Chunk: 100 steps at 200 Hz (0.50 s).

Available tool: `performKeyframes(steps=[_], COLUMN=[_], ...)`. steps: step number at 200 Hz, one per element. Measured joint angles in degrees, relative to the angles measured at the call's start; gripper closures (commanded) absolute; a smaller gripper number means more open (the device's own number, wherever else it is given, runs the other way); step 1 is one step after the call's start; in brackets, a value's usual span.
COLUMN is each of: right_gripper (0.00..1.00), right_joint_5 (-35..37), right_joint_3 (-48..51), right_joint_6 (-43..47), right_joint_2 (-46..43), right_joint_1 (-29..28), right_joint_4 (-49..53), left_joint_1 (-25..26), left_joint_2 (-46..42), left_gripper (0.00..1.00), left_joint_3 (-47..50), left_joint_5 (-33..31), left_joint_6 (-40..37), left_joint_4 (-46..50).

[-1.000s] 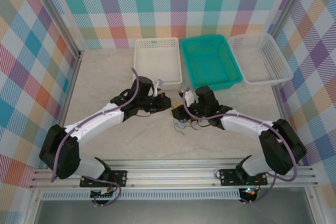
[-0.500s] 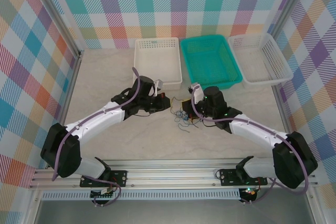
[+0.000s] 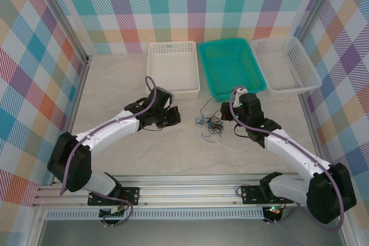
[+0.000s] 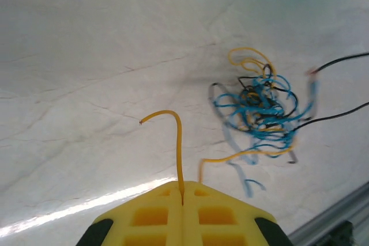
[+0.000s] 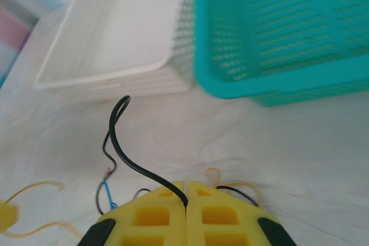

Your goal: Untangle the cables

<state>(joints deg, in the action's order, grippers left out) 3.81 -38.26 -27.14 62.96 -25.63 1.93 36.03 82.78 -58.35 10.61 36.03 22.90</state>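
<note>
I should move my right gripper away over the bare tabletop, on its side opposite the tangle, and let go, because the black cable (image 5: 124, 154) runs into the tangle.
A small tangle of blue, black and orange-tan cables (image 3: 209, 124) lies on the table between my two grippers. In the left wrist view the tangle (image 4: 259, 105) sits up and to the right. My left gripper (image 4: 182, 186) is shut on one orange-tan cable (image 4: 177, 142), whose free end curls up to the left. From above, the left gripper (image 3: 173, 113) is left of the tangle and the right gripper (image 3: 225, 112) is right of it. My right gripper (image 5: 185, 186) is shut on a black cable (image 5: 124, 154) that loops up and away to the left.
Three baskets stand in a row at the back: a white one (image 3: 173, 84), a teal one (image 3: 258, 87) and another white one (image 3: 305, 84). The right wrist view has the teal basket (image 5: 288, 84) and the white basket (image 5: 109, 76) close ahead.
The grippers have drawn apart: the right one moved right and back, the left one slightly left. The tangle now lies spread out between them.
</note>
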Motion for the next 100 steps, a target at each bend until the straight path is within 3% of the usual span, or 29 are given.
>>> performKeyframes(steps=[100], right_gripper=[1.00], right_joint_5=[15.10], right_joint_3=[3.76], right_joint_6=[-9.53], right_joint_2=[-4.94], right_joint_1=[6.32], right_joint_4=[16.55], left_joint_1=[-3.48], left_joint_2=[-11.39], left_gripper=[1.00], left_joint_3=[3.74], left_joint_5=[-17.70], left_joint_6=[5.05], left_joint_4=[6.16])
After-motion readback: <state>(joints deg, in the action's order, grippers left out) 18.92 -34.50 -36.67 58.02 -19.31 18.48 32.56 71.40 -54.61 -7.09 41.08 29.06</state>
